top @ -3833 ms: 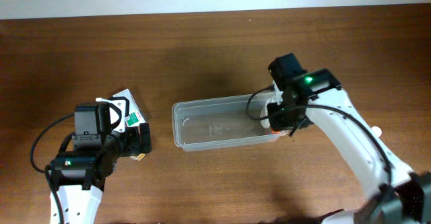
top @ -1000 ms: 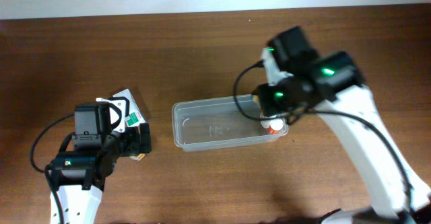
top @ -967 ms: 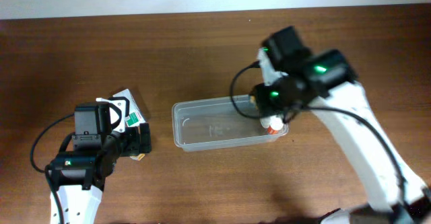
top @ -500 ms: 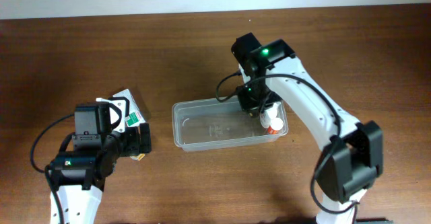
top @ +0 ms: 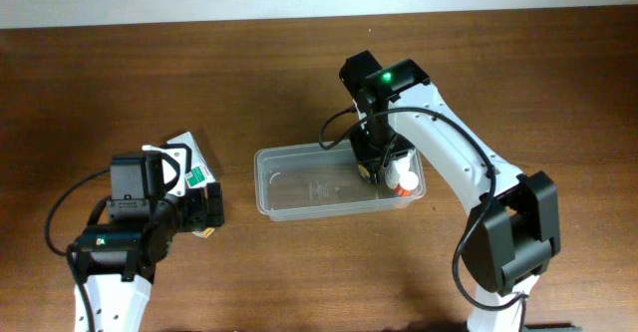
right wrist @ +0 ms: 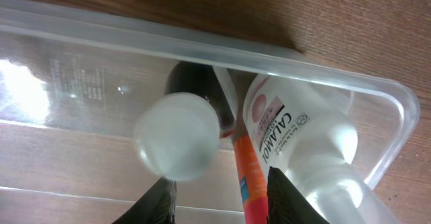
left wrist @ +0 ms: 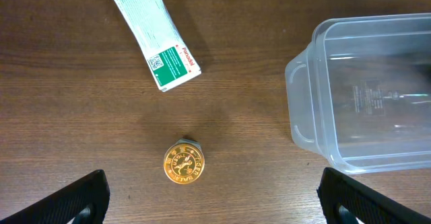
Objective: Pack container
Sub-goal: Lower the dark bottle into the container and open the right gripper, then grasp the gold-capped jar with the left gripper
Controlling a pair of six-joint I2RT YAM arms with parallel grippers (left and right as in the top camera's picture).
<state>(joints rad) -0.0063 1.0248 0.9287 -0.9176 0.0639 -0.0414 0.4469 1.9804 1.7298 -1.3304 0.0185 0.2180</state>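
The small gold-lidded jar is still outside the container (top: 309,187). I should next bring my left gripper down over the jar's gold lid (top: 204,232) with open fingers on either side of the lid, and close it.
The clear container (top: 309,187) lies at mid-table; its left end shows in the left wrist view (left wrist: 306,83). My right gripper (top: 374,165) is inside its right end. In the right wrist view its jaws (right wrist: 222,177) stand apart. An orange tube (right wrist: 246,173) lies between them against the right finger, a white-capped dark bottle (right wrist: 176,135) sits just past the left finger, and a white Calamine bottle (right wrist: 296,143) lies to the right. That bottle's white-capped end shows overhead (top: 404,180). My left gripper (left wrist: 215,204) is wide open and empty above the table.
A white and green packet (left wrist: 156,35) lies on the table left of the container, also seen overhead (top: 189,167). A small gold-lidded jar (left wrist: 183,163) stands below it, between my left fingers' line and the packet. The container rim (right wrist: 323,72) runs close behind my right fingers.
My right arm has swung left and down from beside the container's right end into that end. The white-capped dark bottle stays in the container. The left arm has not moved.
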